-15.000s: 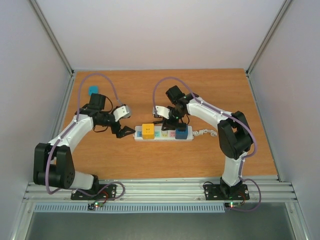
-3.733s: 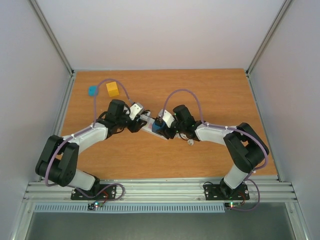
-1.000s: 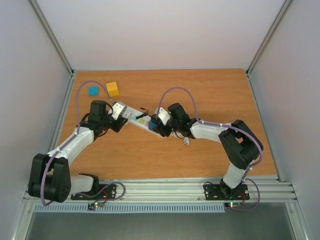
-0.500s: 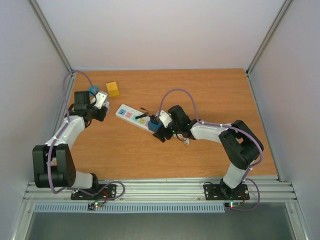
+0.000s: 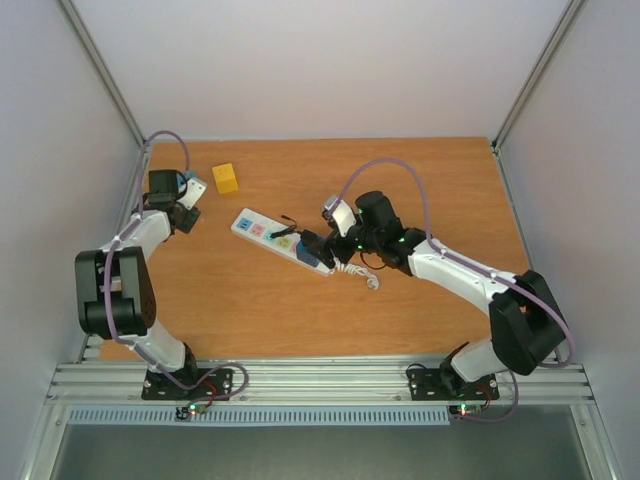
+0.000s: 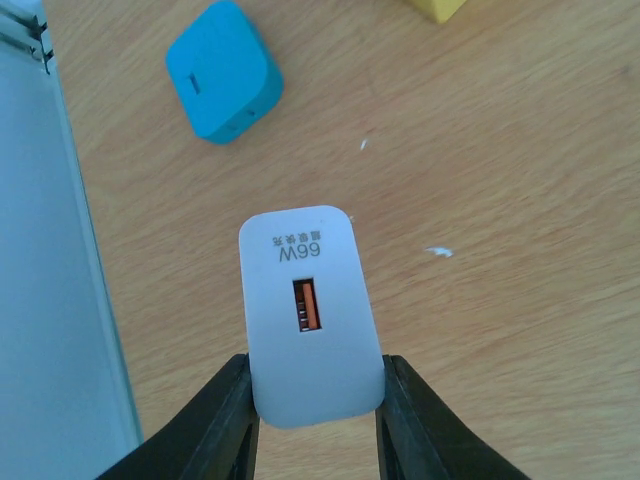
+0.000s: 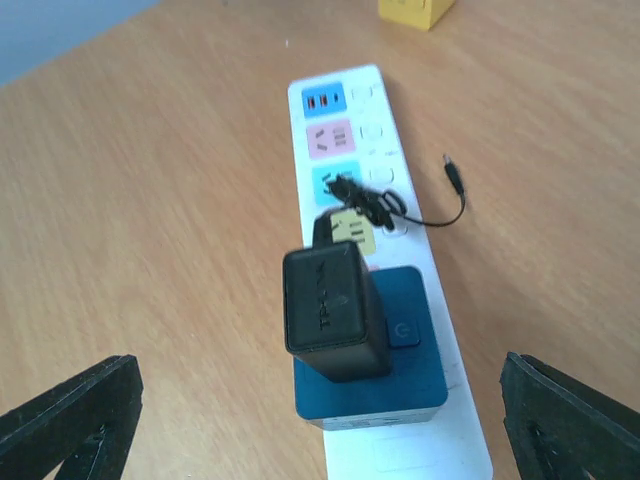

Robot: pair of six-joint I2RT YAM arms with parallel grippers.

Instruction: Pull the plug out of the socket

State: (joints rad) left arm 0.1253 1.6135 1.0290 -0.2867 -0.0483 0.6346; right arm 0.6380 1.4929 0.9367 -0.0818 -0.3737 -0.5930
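I will next lower my left gripper and release the white plug on the clear wood below it, near the light blue plug and well away from the socket.
The white plug, a flat charger with an orange port, hangs over the wood with my left gripper shut on its sides. In the top view it sits at the table's far left, well away from the socket. The socket is a white strip with blue, pink, green and yellow faces. A black adapter stands in a dark blue block on it. My right gripper is open, its fingers wide on either side of the strip's near end.
A light blue plug and a yellow cube lie loose at the back left. A thin black cable crosses the strip. The strip's coiled white cord lies under my right arm. The left wall rail is beside my left gripper.
My left gripper has carried the white plug off the strip's far end to the far left. My right gripper has let go of the strip's near end, opened wide and drawn back.
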